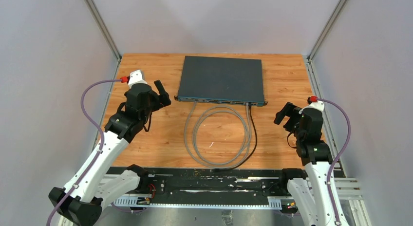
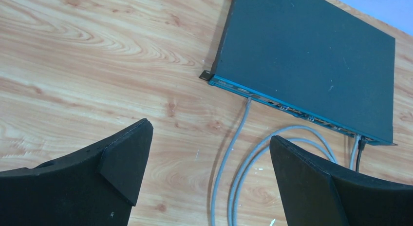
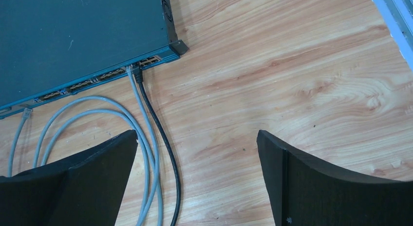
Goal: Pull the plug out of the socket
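The black plug is still in its socket. My right gripper should tilt next, move down toward the left in the top view, and close around the plug.
A dark teal network switch lies flat at the back middle of the wooden table. A grey cable loops in front of it. One grey plug meets the left part of the switch's front face. The other grey plug and a black plug sit side by side in sockets near the right end. My left gripper is open and empty, left of the switch; in the left wrist view it hangs above the grey cable. My right gripper is open and empty, right of the cables, and also shows in the right wrist view.
The black cable runs along the loop's right side towards the table's front edge. A black rail lines the near edge. Grey walls and metal posts enclose the table on the left, back and right.
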Robot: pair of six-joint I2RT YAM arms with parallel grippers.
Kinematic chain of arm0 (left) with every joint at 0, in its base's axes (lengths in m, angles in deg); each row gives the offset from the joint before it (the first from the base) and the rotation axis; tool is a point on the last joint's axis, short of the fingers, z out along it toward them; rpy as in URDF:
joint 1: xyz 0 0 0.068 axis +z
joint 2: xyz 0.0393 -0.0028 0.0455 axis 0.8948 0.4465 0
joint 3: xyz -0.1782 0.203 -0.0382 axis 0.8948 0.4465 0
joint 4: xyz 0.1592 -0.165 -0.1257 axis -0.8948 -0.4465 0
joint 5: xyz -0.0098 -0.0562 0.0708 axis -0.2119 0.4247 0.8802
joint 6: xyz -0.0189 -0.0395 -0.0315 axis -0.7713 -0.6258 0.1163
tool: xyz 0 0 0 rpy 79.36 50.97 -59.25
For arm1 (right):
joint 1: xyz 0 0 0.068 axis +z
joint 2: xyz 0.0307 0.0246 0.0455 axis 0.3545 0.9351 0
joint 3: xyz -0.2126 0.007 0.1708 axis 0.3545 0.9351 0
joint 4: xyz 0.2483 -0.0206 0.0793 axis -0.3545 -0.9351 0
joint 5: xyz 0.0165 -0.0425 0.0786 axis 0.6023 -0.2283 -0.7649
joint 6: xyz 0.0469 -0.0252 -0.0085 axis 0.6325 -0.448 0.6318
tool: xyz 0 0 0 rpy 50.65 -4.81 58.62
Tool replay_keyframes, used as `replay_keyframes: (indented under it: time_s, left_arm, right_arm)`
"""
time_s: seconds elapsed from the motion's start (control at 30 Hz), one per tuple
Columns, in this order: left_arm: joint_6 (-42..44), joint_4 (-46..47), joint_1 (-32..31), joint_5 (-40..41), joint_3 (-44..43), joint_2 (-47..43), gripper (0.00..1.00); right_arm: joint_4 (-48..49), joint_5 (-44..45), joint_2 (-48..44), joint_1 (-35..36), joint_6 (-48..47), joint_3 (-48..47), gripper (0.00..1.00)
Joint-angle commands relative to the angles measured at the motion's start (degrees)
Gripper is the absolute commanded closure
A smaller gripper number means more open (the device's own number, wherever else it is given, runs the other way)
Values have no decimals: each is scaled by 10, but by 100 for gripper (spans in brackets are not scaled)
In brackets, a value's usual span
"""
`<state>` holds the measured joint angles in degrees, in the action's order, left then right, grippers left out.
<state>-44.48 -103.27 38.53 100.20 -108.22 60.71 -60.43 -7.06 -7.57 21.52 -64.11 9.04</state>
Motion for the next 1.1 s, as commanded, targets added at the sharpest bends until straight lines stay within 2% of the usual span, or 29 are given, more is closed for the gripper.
replay_keyframes:
  time_s: [0.0, 0.13, 0.23, 0.47, 0.7, 0.87, 1.07]
  left_arm:
    - [16, 33, 29, -50, 18, 14, 0]
    - [20, 90, 69, -127, 20, 74, 0]
    - [32, 142, 88, -167, 9, 137, 0]
    - [43, 228, 147, -280, -63, 330, 0]
    - [107, 208, 160, -297, -197, 510, 0]
    - [118, 219, 170, -323, -247, 588, 0]
    - [114, 224, 184, -397, -285, 652, 0]
  right_arm:
    - [6, 2, 6, 7, 7, -11, 0]
    - [52, -63, 24, 7, 18, 12, 1]
    - [118, -103, 46, 7, 60, 43, 2]
    - [280, -170, 149, 7, 141, 89, 6]
    - [396, -214, 307, 7, 194, 88, 11]
    - [512, -254, 402, 7, 226, 93, 16]
    - [580, -264, 485, 11, 240, 93, 21]
